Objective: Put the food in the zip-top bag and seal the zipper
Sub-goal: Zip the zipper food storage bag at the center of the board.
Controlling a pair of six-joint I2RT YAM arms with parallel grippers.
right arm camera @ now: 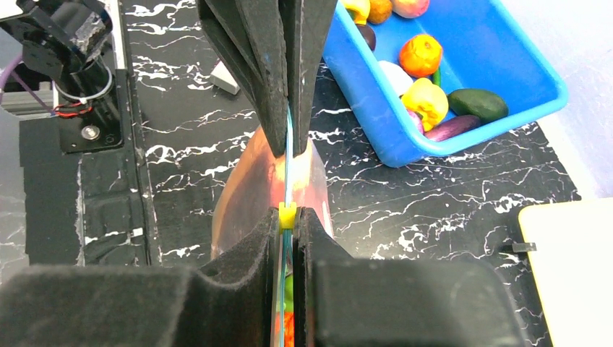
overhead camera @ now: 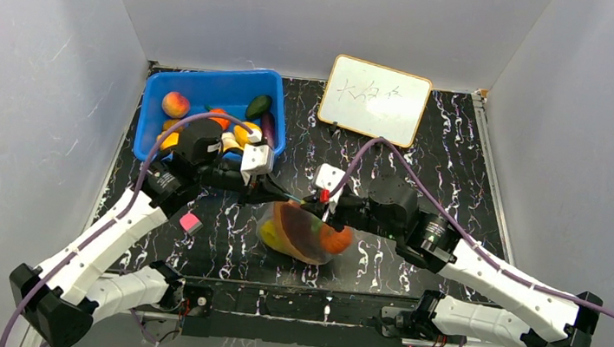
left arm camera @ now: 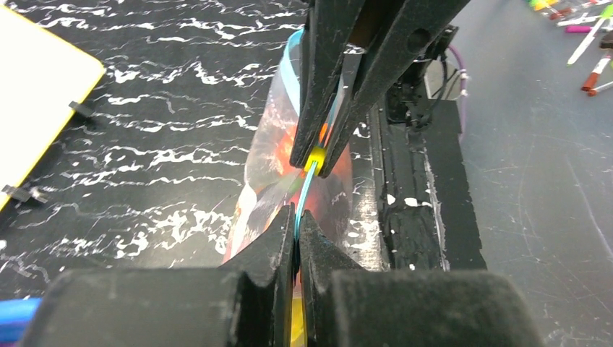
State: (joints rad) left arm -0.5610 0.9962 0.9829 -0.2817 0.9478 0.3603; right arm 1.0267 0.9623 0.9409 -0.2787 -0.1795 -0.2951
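The slider is by my left gripper, so my right gripper should next pull along the zipper, then move outward and down to let go on the tabletop near the whiteboard.
The zip-top bag [overhead camera: 304, 232] hangs upright at the table's middle with orange, dark-red and yellow-green food [overhead camera: 327, 239] inside. Its blue-teal zipper [left arm camera: 306, 189] runs taut between both grippers. My left gripper [left arm camera: 298, 217] is shut on the zipper's left end. Facing it, my right gripper [right arm camera: 288, 214] is shut on the strip at a small yellow slider [right arm camera: 287, 215]. In the top view the left gripper [overhead camera: 288, 196] and right gripper [overhead camera: 317, 204] nearly meet above the bag. More food [overhead camera: 175, 103] lies in the blue bin.
The blue bin [overhead camera: 156, 86] stands at the back left, holding several toy fruits and vegetables [right arm camera: 426, 101]. A whiteboard [overhead camera: 375, 99] lies at the back right. There is a small pink cube [overhead camera: 190, 222] on the table beside the left arm. Grey walls enclose the table.
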